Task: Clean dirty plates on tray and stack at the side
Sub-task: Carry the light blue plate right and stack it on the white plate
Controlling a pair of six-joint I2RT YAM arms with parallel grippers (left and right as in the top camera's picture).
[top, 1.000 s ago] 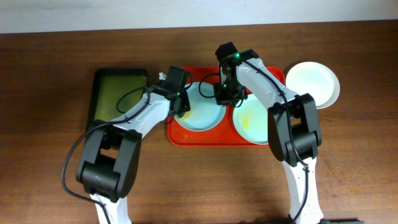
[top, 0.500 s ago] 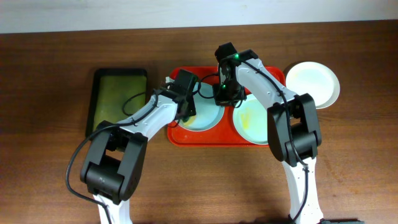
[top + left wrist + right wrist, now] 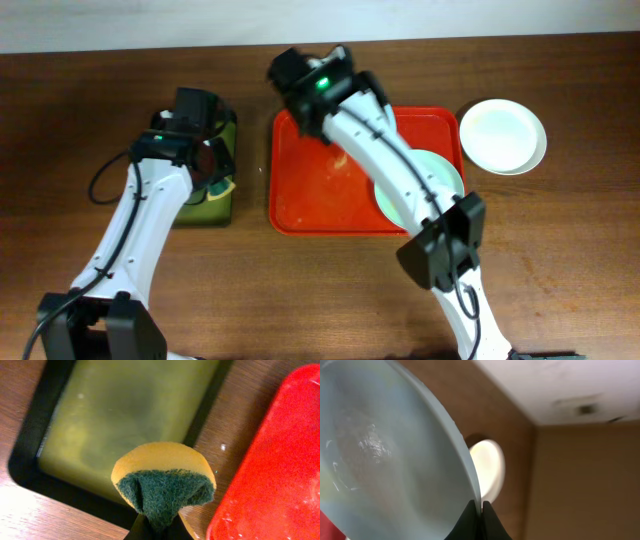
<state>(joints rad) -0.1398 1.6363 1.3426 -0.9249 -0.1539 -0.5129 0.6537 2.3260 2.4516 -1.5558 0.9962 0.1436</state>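
The robot's right gripper will move right, lower and tilt to release the blue plate, now on edge, flat on the white plate, which is to the right of the red tray (image 3: 338, 147).
The red tray (image 3: 305, 205) lies mid-table; it also shows in the left wrist view (image 3: 280, 475). The pale green plate (image 3: 440, 175) sits on its right part, partly under my right arm. The white plate (image 3: 503, 135) rests on the table to the right of the tray. My right gripper (image 3: 481, 506) is shut on the rim of the pale blue plate (image 3: 385, 460) and holds it raised on edge; in the overhead view that plate is partly hidden. My left gripper (image 3: 157, 527) is shut on a yellow and green sponge (image 3: 162, 482) above the right edge of the olive tray.
The dark olive-green tray (image 3: 228, 135) with yellowish liquid (image 3: 130, 405) stands left of the red tray. Yellow smears and droplets lie on the red tray's floor (image 3: 340, 160). My right arm's wrist (image 3: 315, 85) reaches over the tray's back left corner.
My right gripper has lifted the pale blue plate off the red tray and swung up and back to the left. My left gripper has carried the sponge left, from the plate to the olive tray.
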